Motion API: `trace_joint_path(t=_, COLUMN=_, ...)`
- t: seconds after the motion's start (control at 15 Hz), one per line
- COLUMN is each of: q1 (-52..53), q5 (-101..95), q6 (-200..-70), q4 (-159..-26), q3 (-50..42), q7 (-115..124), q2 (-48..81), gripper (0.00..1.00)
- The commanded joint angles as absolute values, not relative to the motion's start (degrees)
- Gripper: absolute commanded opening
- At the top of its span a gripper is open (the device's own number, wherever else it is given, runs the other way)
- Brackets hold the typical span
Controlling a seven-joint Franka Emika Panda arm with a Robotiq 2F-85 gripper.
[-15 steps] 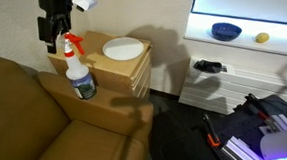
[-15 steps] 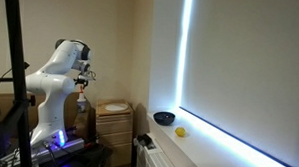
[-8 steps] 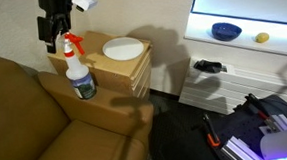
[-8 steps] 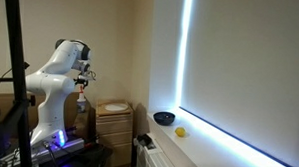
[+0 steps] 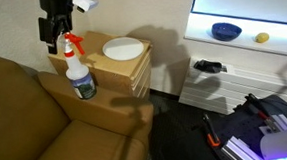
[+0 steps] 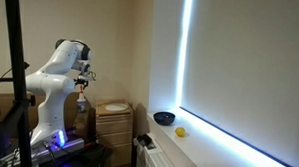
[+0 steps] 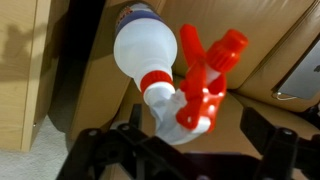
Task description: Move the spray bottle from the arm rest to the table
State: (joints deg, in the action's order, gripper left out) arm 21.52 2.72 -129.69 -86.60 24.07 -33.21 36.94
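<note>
The bottle's head is already between my spread fingers. My gripper will next move a little toward the side table and close around the bottle's red head (image 5: 71, 45) (image 7: 194, 98).
The spray bottle (image 5: 79, 70), whitish with a red trigger head and a dark label, stands upright on the brown sofa's arm rest (image 5: 97, 105). It also shows small in an exterior view (image 6: 83, 101). My gripper (image 5: 51, 40) hangs just above and behind the bottle's red head, fingers pointing down. In the wrist view the bottle (image 7: 160, 70) fills the middle, its red head between my spread fingers (image 7: 190, 140), which do not touch it. The gripper is open. The white window sill (image 5: 243, 39) is at the far right, and in an exterior view (image 6: 187, 145).
A tan wooden side table (image 5: 133, 73) with a white plate (image 5: 124, 49) stands right beside the arm rest. On the white window sill sit a blue bowl (image 5: 226, 30) and a yellow fruit (image 5: 262, 38). A black object (image 5: 208, 66) lies on the white radiator below.
</note>
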Motion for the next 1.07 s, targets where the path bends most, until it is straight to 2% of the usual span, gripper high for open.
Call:
trace_joint_path(t=0.0, q1=21.77, q5=1.50, q6=-131.07, q4=-90.77, q3=22.60, q7=-29.57, q2=35.74, gripper=1.00)
trace_joint_path(t=0.07, q1=21.33, q5=2.25, q6=-129.66, q4=-87.51, q3=23.86, q7=-31.53, q2=37.21, gripper=1.00)
trace_joint_path(t=1.0, q1=22.20, q5=-0.08, q6=-129.93, q4=-87.25, q3=23.24, q7=-28.44, q2=36.55, gripper=1.00)
